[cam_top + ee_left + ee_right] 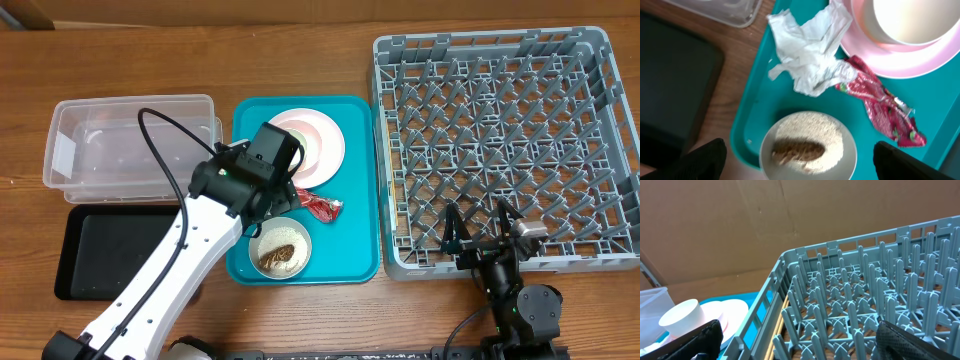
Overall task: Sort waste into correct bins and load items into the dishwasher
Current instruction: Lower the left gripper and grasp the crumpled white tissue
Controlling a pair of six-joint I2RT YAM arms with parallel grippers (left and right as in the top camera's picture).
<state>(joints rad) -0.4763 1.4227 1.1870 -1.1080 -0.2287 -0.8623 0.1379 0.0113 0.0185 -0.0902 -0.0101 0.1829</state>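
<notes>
I have to move my left gripper past the bowl next and then bring it down to the near part [816, 74] of the crumpled white napkin.
My left gripper [272, 195] [807, 162] is open above the teal tray, its fingers either side of the grey bowl [281, 248] [809, 145]. The bowl holds white grains and a brownish food scrap. A crumpled white napkin [807, 50] lies just beyond the bowl, touching the red wrapper [322, 207] [880, 102]. The pale pink plate [312, 145] [900, 60] [735, 312] carries a white cup [910, 20] [682, 317]. I cannot tell a smaller pink dish apart. My right gripper [485, 235] [800, 340] is open and empty at the front edge of the grey dish rack [480, 40] [860, 295].
The teal tray [355, 250] [755, 100] sits between the rack and the bins. The clear tub [130, 140] stands at the back left. The black tray [110, 250] [670, 85] lies in front of it. My left arm crosses above the black tray's right end.
</notes>
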